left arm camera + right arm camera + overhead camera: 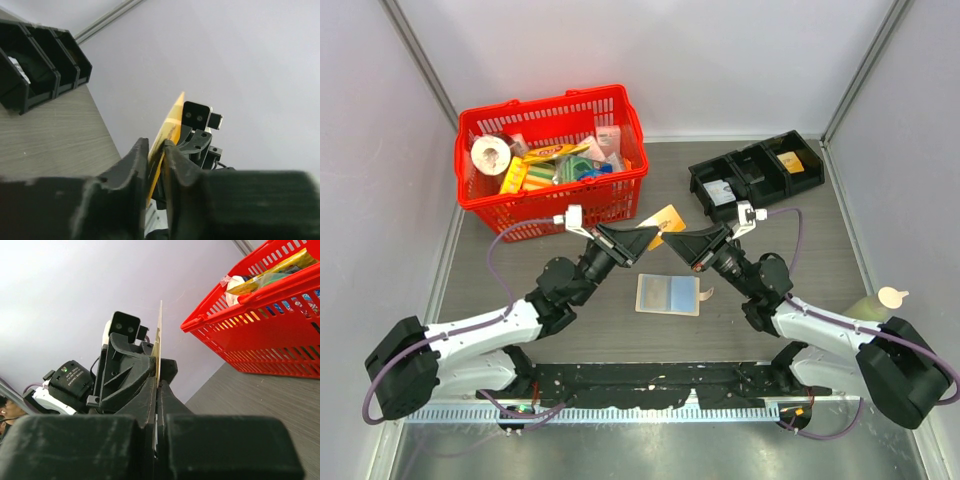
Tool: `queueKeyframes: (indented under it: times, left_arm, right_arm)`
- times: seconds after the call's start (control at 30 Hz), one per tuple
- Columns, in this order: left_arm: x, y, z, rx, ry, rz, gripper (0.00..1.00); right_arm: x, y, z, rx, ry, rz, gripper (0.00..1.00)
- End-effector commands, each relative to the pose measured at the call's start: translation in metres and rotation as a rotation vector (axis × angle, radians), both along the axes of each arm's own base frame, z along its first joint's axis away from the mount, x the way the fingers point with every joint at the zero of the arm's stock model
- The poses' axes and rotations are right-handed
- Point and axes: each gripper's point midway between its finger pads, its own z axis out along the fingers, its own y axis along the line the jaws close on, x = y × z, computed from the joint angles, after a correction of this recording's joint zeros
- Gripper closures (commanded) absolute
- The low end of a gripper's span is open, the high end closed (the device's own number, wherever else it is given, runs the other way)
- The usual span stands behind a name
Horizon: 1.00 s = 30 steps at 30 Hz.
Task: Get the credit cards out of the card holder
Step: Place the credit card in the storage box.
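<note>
The credit card (667, 217) will next go outward in my right gripper and then down over the far-end section of the black tray. My right gripper will release it there, where a similar yellow-orange card already lies.
A yellow-orange credit card (667, 217) is held edge-up in the air between both arms, above the middle of the table. My left gripper (655, 232) comes at it from the left and is opening around the credit card (172, 117), its fingers (140, 160) close to both faces. My right gripper (673, 240) meets it from the right, shut tight on the same card (159, 335). The card holder (668, 294) lies open and flat on the table below them, pale blue sleeves up, its tab to the right, with neither gripper touching it.
A red basket (545, 103) full of packets stands at the back left, close behind the left arm. A black three-part tray (757, 172) sits at the back right. A pale green bottle (875, 303) stands by the right arm's base.
</note>
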Motion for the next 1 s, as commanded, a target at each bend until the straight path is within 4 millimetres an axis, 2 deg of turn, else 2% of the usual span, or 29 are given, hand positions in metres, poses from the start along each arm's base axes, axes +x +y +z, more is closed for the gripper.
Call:
queueKeyframes:
  times: [0.0,0.13,0.17,0.2,0.3,0.43,0.47,0.5,0.53,0.57,0.6,0.63,0.67,0.77,0.8,0.83,0.9,0.97]
  left_arm:
    - [-0.002,0.013,0.007,-0.039,-0.027,0.038,0.67]
    - [0.002,0.033,-0.013,0.085,0.034,0.075,0.35]
    - [0.006,0.041,-0.016,0.139,0.045,0.096,0.26]
    - [0.006,0.046,-0.023,0.212,0.063,0.103,0.19]
    - [0.004,0.068,-0.026,0.425,0.030,0.140,0.00]
    - [0.002,0.097,-0.026,0.722,-0.008,0.180,0.00]
    - [0.002,0.101,-0.029,0.787,-0.008,0.172,0.00]
    - [0.002,0.104,-0.031,0.856,-0.013,0.154,0.00]
    - [0.001,0.105,-0.031,0.907,-0.018,0.130,0.00]
    - [0.001,0.107,-0.037,0.962,-0.007,0.106,0.00]
    - [0.002,0.109,-0.040,1.001,0.003,0.084,0.00]
    - [0.003,0.110,-0.046,1.033,0.028,0.062,0.00]
    - [0.006,0.112,-0.055,1.071,0.069,0.038,0.00]
    - [0.016,0.127,-0.083,1.142,0.208,-0.038,0.00]
    - [0.012,0.123,-0.094,1.134,0.244,-0.118,0.00]
    - [0.017,0.129,-0.105,1.123,0.305,-0.149,0.00]
    - [0.020,0.134,-0.119,1.134,0.386,-0.169,0.00]
    - [0.024,0.139,-0.126,1.180,0.394,-0.166,0.00]
  right_arm:
    - [-0.002,-0.005,0.028,0.043,-0.080,-0.026,0.99]
    - [0.006,-0.012,0.021,-0.002,-0.058,-0.072,0.99]
    - [0.008,-0.014,0.020,-0.020,-0.051,-0.082,0.99]
    - [0.012,-0.018,0.020,-0.029,-0.052,-0.101,0.99]
    - [0.025,-0.029,0.015,-0.089,-0.025,-0.154,0.99]
    - [0.057,-0.062,0.005,-0.190,0.031,-0.267,0.99]
    - [0.064,-0.070,0.014,-0.205,0.019,-0.294,0.99]
    - [0.078,-0.084,-0.002,-0.281,0.064,-0.346,0.99]
    - [0.086,-0.092,0.008,-0.301,0.059,-0.379,0.99]
    - [0.099,-0.109,-0.007,-0.381,0.108,-0.437,0.99]
    - [0.107,-0.117,0.000,-0.408,0.106,-0.464,0.99]
    - [0.117,-0.134,-0.011,-0.478,0.149,-0.514,0.99]
    - [0.126,-0.142,-0.004,-0.500,0.155,-0.541,0.99]
    - [0.152,-0.191,-0.016,-0.596,0.244,-0.658,0.99]
    - [0.164,-0.201,-0.018,-0.612,0.263,-0.679,0.99]
    - [0.171,-0.221,-0.021,-0.616,0.298,-0.722,0.99]
    - [0.188,-0.248,-0.029,-0.639,0.345,-0.768,0.99]
    - [0.204,-0.272,-0.036,-0.665,0.381,-0.815,0.99]
